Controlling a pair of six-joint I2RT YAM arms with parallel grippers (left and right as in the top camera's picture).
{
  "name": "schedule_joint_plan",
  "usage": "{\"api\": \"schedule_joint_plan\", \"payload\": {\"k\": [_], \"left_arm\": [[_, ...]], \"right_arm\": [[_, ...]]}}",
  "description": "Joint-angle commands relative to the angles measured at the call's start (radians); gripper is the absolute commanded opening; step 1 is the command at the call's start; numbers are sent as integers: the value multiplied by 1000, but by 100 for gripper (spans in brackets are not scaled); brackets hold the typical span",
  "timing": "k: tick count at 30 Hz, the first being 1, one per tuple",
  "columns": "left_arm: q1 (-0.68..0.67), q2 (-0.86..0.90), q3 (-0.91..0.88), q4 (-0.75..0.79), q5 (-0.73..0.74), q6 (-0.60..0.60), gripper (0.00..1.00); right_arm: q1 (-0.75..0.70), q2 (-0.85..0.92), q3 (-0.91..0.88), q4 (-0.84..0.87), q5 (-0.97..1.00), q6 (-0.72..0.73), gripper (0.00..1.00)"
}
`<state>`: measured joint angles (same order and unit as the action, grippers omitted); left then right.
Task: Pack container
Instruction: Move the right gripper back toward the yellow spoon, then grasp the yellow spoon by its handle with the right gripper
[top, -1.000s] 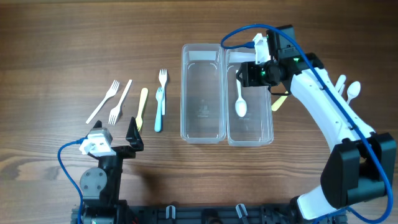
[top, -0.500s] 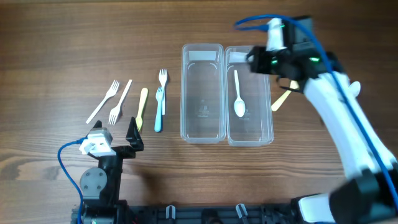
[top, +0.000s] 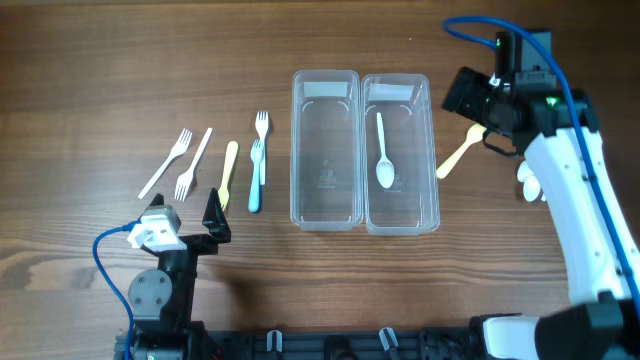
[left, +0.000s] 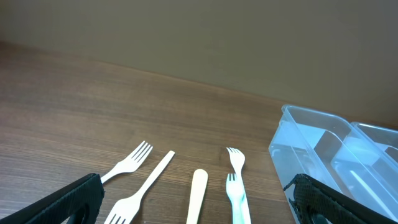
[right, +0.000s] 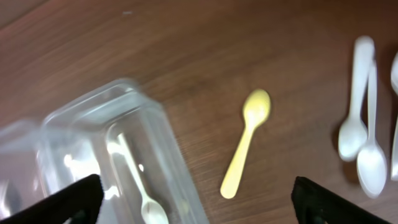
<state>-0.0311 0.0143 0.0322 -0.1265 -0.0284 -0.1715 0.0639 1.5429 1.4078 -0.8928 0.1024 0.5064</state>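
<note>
My right gripper will next move down and turn onto the yellow spoon's neck, just behind the spoon's bowl, because the spoon lies slanted below my open fingers.
Two clear containers stand side by side, the left one (top: 325, 205) empty. The right container (top: 428, 150) holds a white spoon (top: 384, 155), which also shows in the right wrist view (right: 140, 180). A yellow spoon (top: 460, 153) lies on the table just right of the containers, below my right gripper (top: 472, 108), which is open and empty. It also shows between the fingers in the right wrist view (right: 246, 140). My left gripper (top: 188, 225) is open and empty near the front edge, in front of the forks.
Several forks lie in a row at the left: two white (top: 167, 162), a yellow utensil (top: 229, 172), a blue one (top: 255, 175) and a white one (top: 262, 125). White spoons (right: 360, 124) lie at the far right, mostly hidden by the right arm in the overhead view.
My right gripper has moved right and back, from over the right container to above the yellow spoon. The white spoon stays lying in the container. The left arm has not moved.
</note>
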Motion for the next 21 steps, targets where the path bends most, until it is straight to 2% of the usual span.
{"api": "schedule_joint_plan", "payload": {"k": [1, 3, 6, 9, 17, 21], "left_arm": [[-4, 0, 7, -18, -6, -16, 100], [-4, 0, 7, -18, -6, -16, 100], [-4, 0, 7, -18, -6, -16, 100], [-4, 0, 7, -18, -6, -16, 100], [-4, 0, 7, -18, -6, -16, 100], [-4, 0, 7, -18, -6, -16, 100]], "right_arm": [[-71, 74, -13, -3, 32, 206, 100], [-94, 101, -13, -2, 18, 254, 99], [-108, 159, -13, 18, -10, 257, 78], [-108, 217, -13, 20, -10, 267, 66], [-108, 411, -14, 29, -8, 332, 62], [-107, 464, -14, 50, -13, 330, 56]]}}
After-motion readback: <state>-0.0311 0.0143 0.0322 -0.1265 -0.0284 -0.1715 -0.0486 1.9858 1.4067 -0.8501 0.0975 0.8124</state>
